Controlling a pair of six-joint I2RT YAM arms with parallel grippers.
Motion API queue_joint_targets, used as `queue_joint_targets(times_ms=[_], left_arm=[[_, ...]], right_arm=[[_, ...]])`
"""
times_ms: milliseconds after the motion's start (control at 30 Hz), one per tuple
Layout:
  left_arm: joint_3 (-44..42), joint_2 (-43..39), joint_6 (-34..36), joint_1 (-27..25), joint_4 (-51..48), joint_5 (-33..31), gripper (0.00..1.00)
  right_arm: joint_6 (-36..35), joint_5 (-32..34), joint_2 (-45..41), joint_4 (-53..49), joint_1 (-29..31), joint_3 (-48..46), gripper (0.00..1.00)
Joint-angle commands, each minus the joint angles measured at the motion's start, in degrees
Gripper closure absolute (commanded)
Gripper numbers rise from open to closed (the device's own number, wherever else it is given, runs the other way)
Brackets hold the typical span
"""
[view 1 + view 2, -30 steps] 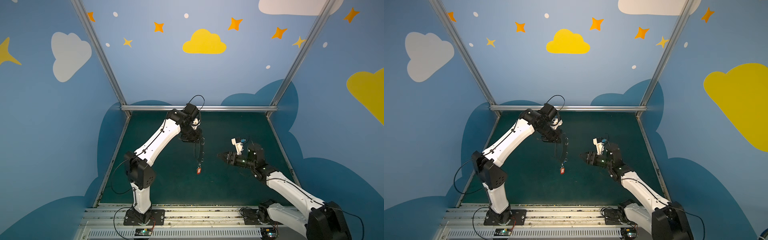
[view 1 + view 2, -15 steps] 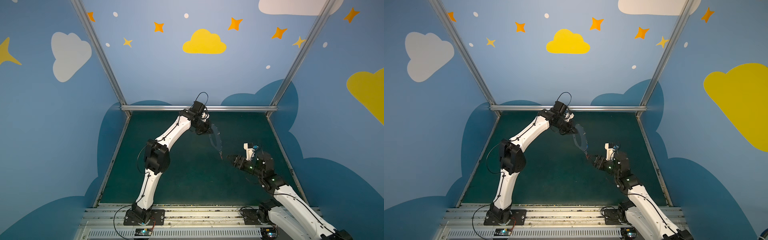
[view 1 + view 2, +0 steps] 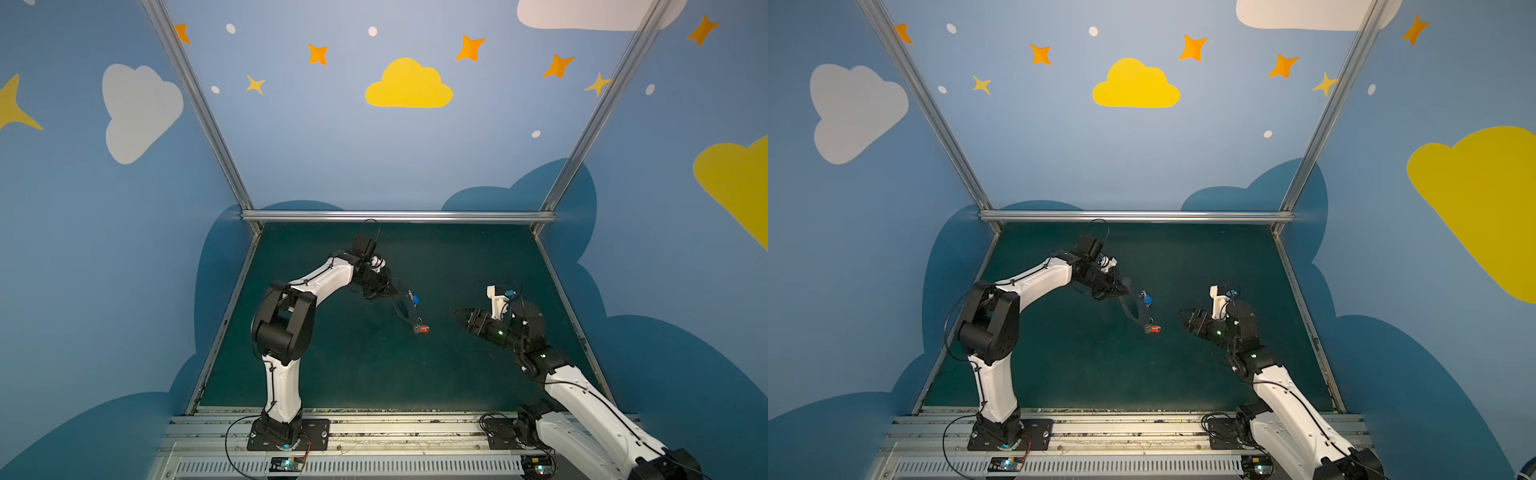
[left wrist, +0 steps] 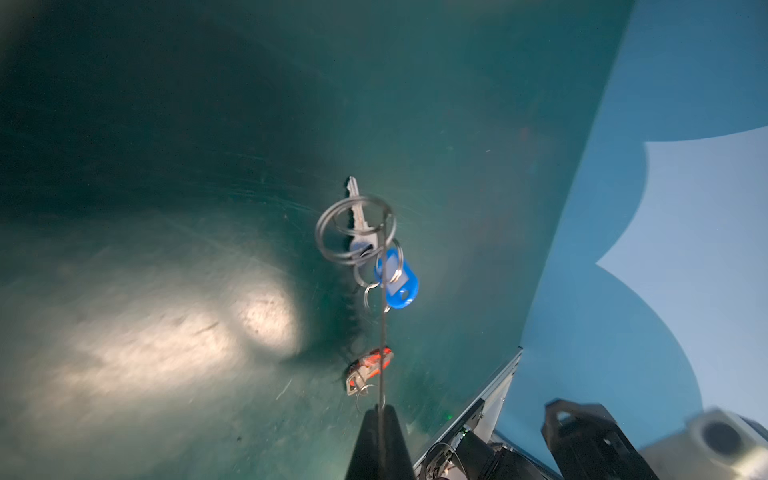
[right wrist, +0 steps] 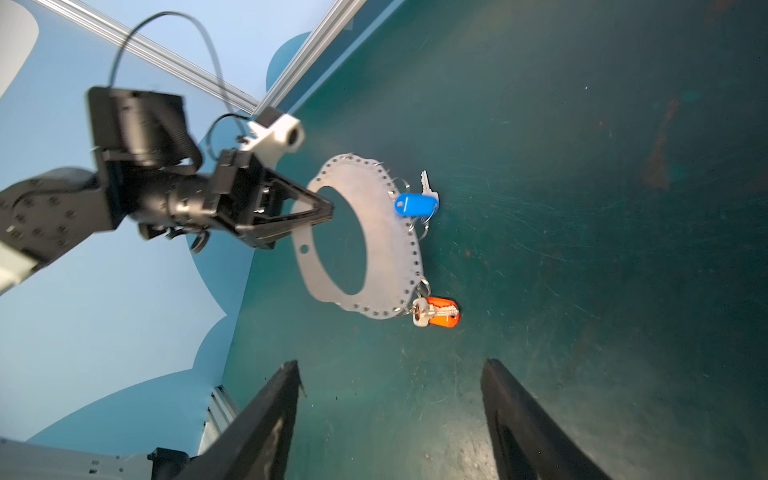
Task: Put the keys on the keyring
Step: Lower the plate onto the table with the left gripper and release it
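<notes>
Both tagged keys already hang on, so the keyring moves down and slightly back toward the green mat below it next, and my left gripper releases the keyring's rim.
My left gripper [image 5: 326, 210] is shut on the rim of the keyring [image 5: 386, 232], a flat grey oval plate held above the green mat. The left wrist view shows the plate edge-on as a thin line [image 4: 381, 332] running out from the closed fingertips [image 4: 380, 411]. The keys hang from small wire rings on its far edge: the blue-tagged one [image 5: 417, 203] and the red-orange-tagged one [image 5: 440, 311], the latter low near the mat. In both top views the blue tag [image 3: 414, 298] and red tag [image 3: 1154, 329] show. My right gripper [image 5: 390, 365] stands open and empty, apart from the plate [image 3: 401, 305].
The green mat [image 3: 353, 365] is walled by blue panels with metal frame rails at the back [image 3: 395, 216] and sides. The arm bases stand on the front rail [image 3: 374, 428]. The right gripper [image 3: 457, 311] points toward the plate from the right.
The left arm reached the plate over to the right gripper half a second ago and has since drawn back left. The right gripper now stands clear of it.
</notes>
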Motion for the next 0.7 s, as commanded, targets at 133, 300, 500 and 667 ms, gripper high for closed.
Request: queue_joint_targets(times_ms=[133, 300, 500, 667], left_arm=[[-9.2, -3.9, 0.1, 3.7, 6.6, 0.6, 0.96], [-13.6, -6.8, 2.6, 5.1, 3.9, -2.4, 0.94], [-18.8, -9.5, 4.1, 6.8, 0.1, -8.7, 0.73], [-20.4, -12.3, 4.2, 6.9, -5.2, -19.0, 0.55]], right_arm=[[1.6, -1.6, 1.0, 3.6, -0.2, -0.1, 0.29], [1.8, -1.7, 0.8, 3.4, -0.2, -0.2, 0.29], [2.0, -2.1, 2.9, 4.1, -0.2, -0.1, 0.29], [1.1, -3.4, 5.8, 2.7, 0.0, 1.5, 0.29]])
